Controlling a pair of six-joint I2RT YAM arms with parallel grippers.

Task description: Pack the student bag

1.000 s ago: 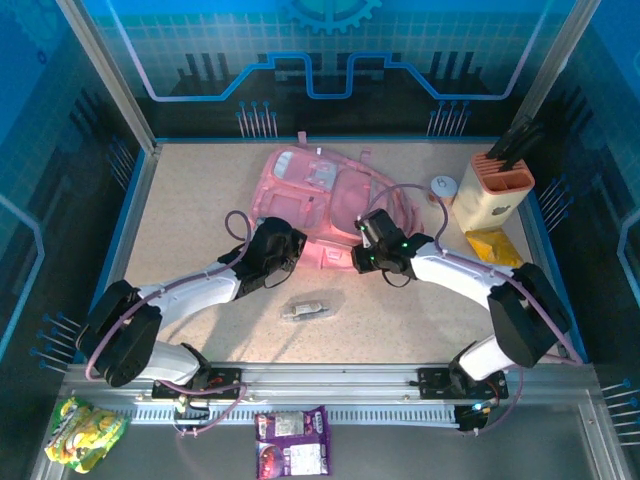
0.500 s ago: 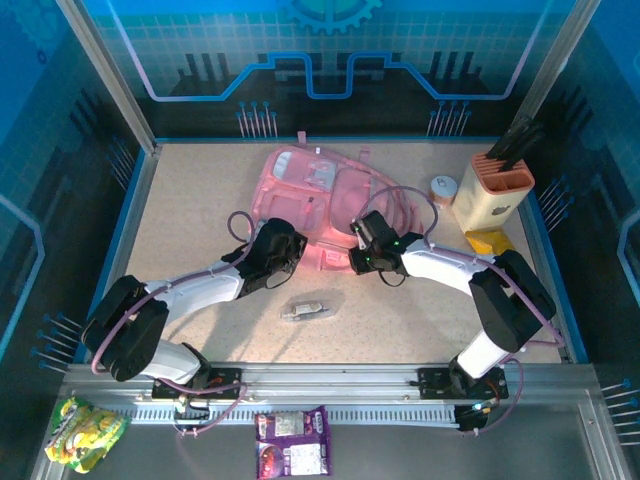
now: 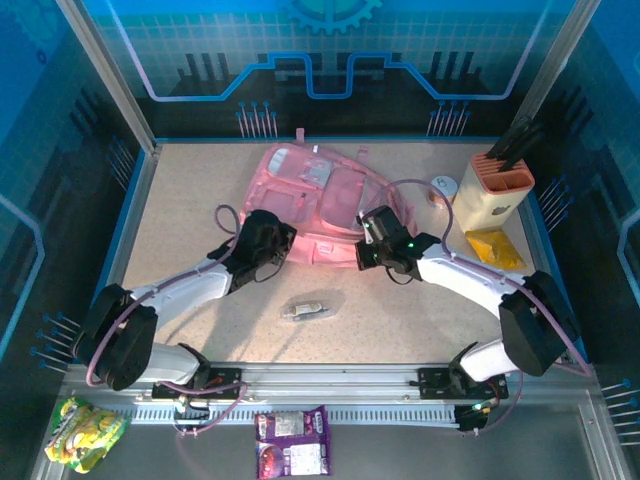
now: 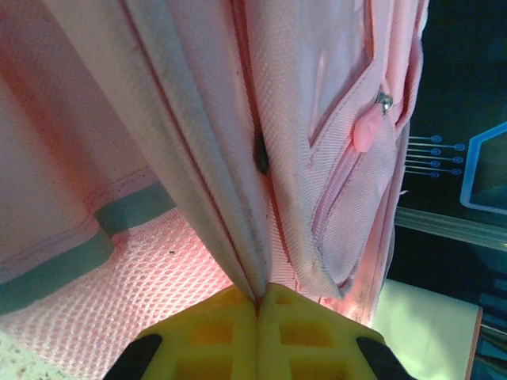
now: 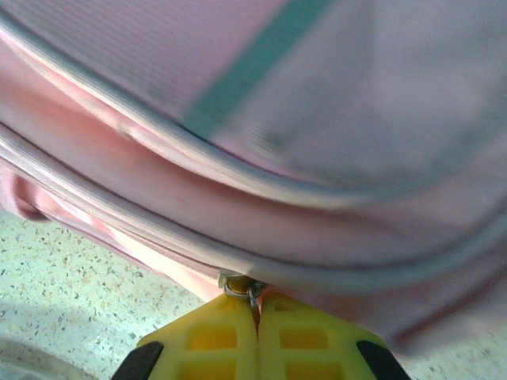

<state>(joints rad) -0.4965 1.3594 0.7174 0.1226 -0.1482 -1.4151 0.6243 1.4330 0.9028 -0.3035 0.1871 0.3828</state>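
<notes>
I will next draw the fold outward with my left gripper, away from the held zip pull (image 5: 238, 285), to the bag's edge farthest from the knife block, and release it.
The student bag (image 3: 325, 195) is a soft pink backpack lying flat at the back middle of the table. My left gripper (image 3: 283, 238) is at its near left edge. In the left wrist view its yellow fingers (image 4: 214, 332) are shut on a fold of the bag's pink fabric (image 4: 261, 206), above a pink mesh panel (image 4: 150, 277). My right gripper (image 3: 362, 252) is at the bag's near right edge. The right wrist view has it (image 5: 257, 305) shut on a small metal zip pull (image 5: 238, 285) on the bag's seam.
A small wrapped item (image 3: 310, 310) lies on the table in front of the bag. An orange and cream knife block (image 3: 493, 190), a yellow object (image 3: 492, 246) and a white round thing (image 3: 442, 186) stand at the right. Snack packets (image 3: 293, 442) (image 3: 85, 430) lie below the front rail.
My right gripper has closed onto the zip pull. The bag has shifted a little to the left, and my left gripper has moved left and back with the fabric still held.
</notes>
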